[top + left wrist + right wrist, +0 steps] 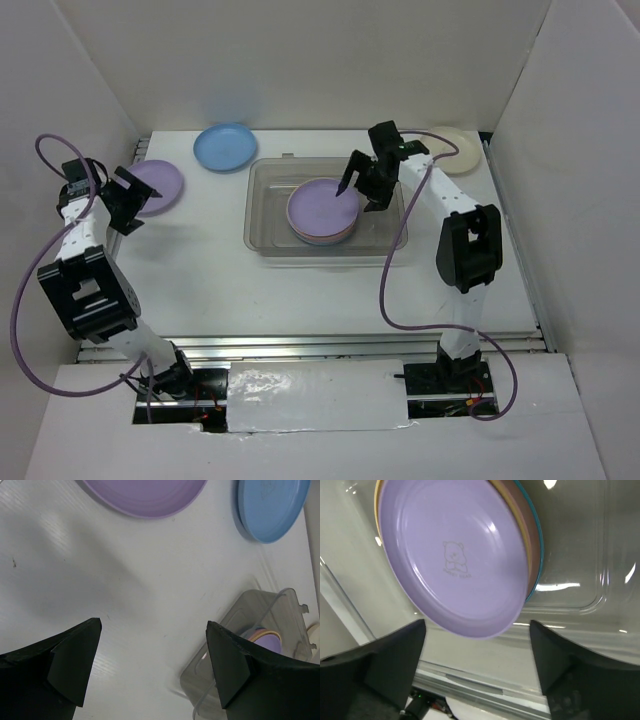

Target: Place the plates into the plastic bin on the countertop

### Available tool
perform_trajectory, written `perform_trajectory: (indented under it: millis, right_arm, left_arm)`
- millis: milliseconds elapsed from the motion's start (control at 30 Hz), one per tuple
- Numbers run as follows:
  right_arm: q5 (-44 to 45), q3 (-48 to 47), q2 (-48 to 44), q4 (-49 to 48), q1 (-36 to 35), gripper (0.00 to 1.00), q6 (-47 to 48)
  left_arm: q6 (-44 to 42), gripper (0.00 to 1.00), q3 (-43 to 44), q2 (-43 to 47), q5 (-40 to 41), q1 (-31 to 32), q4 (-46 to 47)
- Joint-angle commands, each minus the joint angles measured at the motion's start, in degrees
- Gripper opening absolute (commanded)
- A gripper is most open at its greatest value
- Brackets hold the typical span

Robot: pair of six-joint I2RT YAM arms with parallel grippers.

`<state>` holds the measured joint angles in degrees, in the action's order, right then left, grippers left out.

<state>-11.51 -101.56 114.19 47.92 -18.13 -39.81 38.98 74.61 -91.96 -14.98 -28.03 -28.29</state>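
Note:
The near rim of the lavender plate (152, 213) (140, 515) outside the bin is below and outward of my left gripper's fingers, so I should move that gripper down and outward onto it.
The plastic bin (268, 215) stands mid-countertop and holds a stack of plates topped by a lavender plate (322, 210) (455, 555); pink, yellow-orange and teal rims show beneath it. My right gripper (357, 197) (477, 645) hangs open over the bin's right side, just beyond that plate's edge, with nothing between its fingers. A second lavender plate (158, 185) (145, 495) lies at the far left, a blue plate (225, 146) (270, 505) behind the bin, a cream plate (455, 150) at the back right. My left gripper (137, 207) (154, 650) is open and empty, beside the left lavender plate.
White walls close in the countertop (200, 280) on three sides. A metal rail (310, 347) runs along the front edge. Purple cables loop from both arms; the right one (392, 270) hangs past the bin's near right corner. The bin's corner (260, 610) shows in the left wrist view.

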Motion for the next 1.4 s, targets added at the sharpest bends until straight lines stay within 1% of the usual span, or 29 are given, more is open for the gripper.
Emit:
perform_trajectory:
  millis: [0, 67, 100, 167, 267, 400, 500, 533, 567, 667, 733, 800, 833, 867, 900, 967, 1000, 1033, 1133, 1233, 1267, 1333, 1367]
  right_arm:
    - [-1.3, -1.8, -0.7, -2.1, -0.7, 1.0, 1.5]
    - [-2.3, -2.8, -1.8, -2.3, -1.3, 1.0, 1.8]
    - [-2.8, -3.1, -3.5, -2.2, -1.5, 1.0, 1.8]
    - [-3.3, -3.1, -5.8, -2.3, -1.8, 1.0, 1.7]
    - [-5.4, -1.3, -12.9, -3.7, -3.0, 1.0, 1.7]
    - [-8.3, 4.9, -19.1, -6.0, -5.3, 1.0, 1.7]
    - [-9.2, 7.7, -22.0, -5.7, -7.0, 1.0, 1.7]
    - [-9.7, 8.4, -22.8, -6.2, -7.2, 1.0, 1.5]
    - [-10.0, 9.1, -24.4, -7.2, -7.4, 1.0, 1.4]
    - [-11.3, 11.3, -26.5, -8.2, -8.8, 1.0, 1.4]
    - [-12.7, 12.3, -27.3, -8.5, -9.0, 1.0, 1.3]
    - [-13.5, 13.7, -27.6, -8.7, -9.2, 1.0, 1.0]
    - [-13.9, 14.1, -28.0, -9.2, -9.4, 1.0, 0.9]
    - [-14.5, 14.4, -28.7, -9.3, -9.4, 1.0, 0.7]
    - [-14.6, 14.4, -28.8, -9.3, -9.3, 1.0, 0.6]
    - [-14.9, 13.1, -29.7, -8.5, -9.2, 1.0, 1.1]
    - [-14.9, 12.4, -29.8, -7.8, -9.2, 1.0, 1.4]
    - [-14.9, 11.7, -29.8, -6.5, -9.0, 1.0, 1.8]
    - [-14.9, 10.2, -30.6, -5.5, -8.2, 1.0, 3.0]
    - [-15.7, 10.9, -31.4, -5.6, -7.2, 1.0, 3.3]
    - [-16.3, 11.4, -31.5, -5.6, -6.4, 1.0, 3.3]
    - [-17.8, 12.3, -31.7, -6.3, -5.7, 1.0, 3.3]
    - [-18.0, 12.7, -31.8, -6.3, -5.0, 1.0, 3.3]
  left_arm:
    - [-0.7, 0.99, 1.4, -4.3, -3.2, -1.1, 5.1]
    - [1.6, 0.99, 0.4, -5.2, -4.0, -1.7, 7.4]
    - [2.5, 0.99, 0.1, -6.2, -4.3, -2.1, 9.9]
    - [4.9, 0.99, 0.3, -8.7, -4.4, -2.4, 11.9]
    - [7.8, 0.99, 1.5, -12.1, -1.8, -2.2, 14.4]
    - [12.1, 0.99, 2.0, -15.2, 1.6, -1.9, 17.7]
    - [15.5, 0.99, -0.2, -16.0, 6.1, -1.6, 19.6]
    - [16.1, 0.99, -0.9, -16.0, 6.1, -1.4, 20.8]
    - [16.8, 0.99, -1.5, -15.6, 8.4, -0.9, 22.7]
    - [20.2, 0.99, -3.8, -15.8, 9.9, 0.0, 26.8]
    - [21.6, 0.99, -5.3, -15.8, 13.5, 1.0, 27.1]
    - [22.7, 0.99, -5.5, -16.2, 14.7, 1.7, 26.3]
    - [22.7, 0.97, -4.0, -17.6, 14.7, 2.1, 25.1]
    - [22.5, 0.97, -3.1, -18.4, 18.4, 3.4, 24.1]
    - [22.2, 0.95, -0.8, -19.2, 19.6, 4.0, 21.3]
    - [22.2, 0.91, 0.6, -21.0, 21.5, 5.6, 20.6]
    - [22.3, 0.88, 2.2, -21.5, 22.5, 5.9, 19.4]
    - [22.9, 0.82, 3.1, -22.4, 23.5, 6.1, 18.0]
    - [24.0, 0.82, 4.0, -22.5, 26.4, 7.0, 17.0]
    - [24.6, 0.8, 2.8, -22.0, 27.5, 7.4, 17.7]
    - [24.5, 0.78, 2.7, -22.2, 27.6, 7.4, 17.7]
    - [25.2, 0.66, 4.3, -24.0, 28.1, 7.4, 14.8]
    - [25.4, 0.65, 4.8, -24.6, 28.3, 7.4, 12.9]
